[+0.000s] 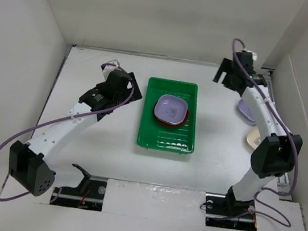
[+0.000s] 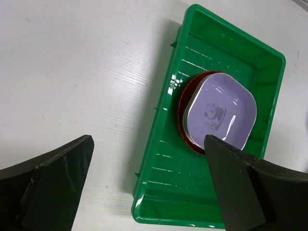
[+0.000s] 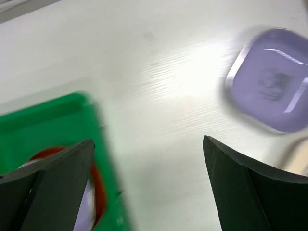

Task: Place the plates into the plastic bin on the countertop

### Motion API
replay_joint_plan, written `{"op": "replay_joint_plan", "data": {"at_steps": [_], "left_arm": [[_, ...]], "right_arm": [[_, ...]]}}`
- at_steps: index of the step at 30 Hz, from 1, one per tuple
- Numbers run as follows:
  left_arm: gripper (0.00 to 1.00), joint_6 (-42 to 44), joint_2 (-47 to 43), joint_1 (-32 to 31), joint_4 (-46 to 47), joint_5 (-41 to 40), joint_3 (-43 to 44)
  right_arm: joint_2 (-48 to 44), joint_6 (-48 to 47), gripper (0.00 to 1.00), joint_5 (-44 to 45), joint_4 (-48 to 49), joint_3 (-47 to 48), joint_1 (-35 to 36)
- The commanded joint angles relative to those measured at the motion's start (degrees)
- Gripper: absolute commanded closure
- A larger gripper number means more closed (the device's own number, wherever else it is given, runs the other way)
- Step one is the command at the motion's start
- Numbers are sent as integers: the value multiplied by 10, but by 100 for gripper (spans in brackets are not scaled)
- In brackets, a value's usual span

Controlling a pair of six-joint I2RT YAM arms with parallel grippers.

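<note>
The right gripper lowers toward the right in the top view onto the second lavender plate's bin-side rim (image 1: 239, 106) (image 3: 233, 77) next, since bare countertop lies open beside it.
The green plastic bin (image 1: 165, 140) lies in the middle of the white countertop (image 1: 217, 153). In it a lavender plate (image 1: 170, 107) tops a stack over a red-brown plate (image 1: 171, 123). The left wrist view shows that stack (image 2: 219, 110) in the bin (image 2: 163, 192). My left gripper (image 1: 132, 89) hangs open beside the bin's left rim, and nothing is between its fingers (image 2: 148, 144). My right gripper (image 1: 220, 78) is open and empty at the back right (image 3: 148, 144). A second lavender plate (image 3: 272, 79) lies on the countertop beyond it.
A cream dish (image 1: 252, 141) lies on the countertop at the right, partly hidden by the right arm, with the loose lavender plate (image 1: 245, 111) just behind it. White walls (image 1: 26, 46) close in the back and both sides.
</note>
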Motion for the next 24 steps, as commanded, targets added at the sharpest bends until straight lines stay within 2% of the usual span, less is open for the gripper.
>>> {"op": "replay_joint_plan", "data": {"at_steps": [1,8,16,19,20,21,22,23,24], "left_arm": [[0,30,-11,2,10,25,-1],[0,41,-11,2,37,74,-25],[0,47,-6,2,49,95,-25],[0,47,-6,2,54,100,-25],[0,47,-6,2,54,100,-30],[0,47,-6,2,54,100,-30],[0,47,-6,2,54,100,-30],[0,47,-6,2,54,100,-30],[0,47,-6,2,54,100,-30]], "right_arm": [[35,-22,0,-30,-5,-6,-67],[145,-48,2,-73,-17,38,-169],[214,-53,6,-98,-5,41,-205],[240,-53,19,-123,-4,47,-211],[245,-53,31,-129,-10,47,-211],[245,-53,38,-129,-10,47,-206],[252,-53,50,-129,-10,47,-205],[252,-53,73,-129,-10,47,-199],[252,-53,82,-129,-10,47,-192]]}}
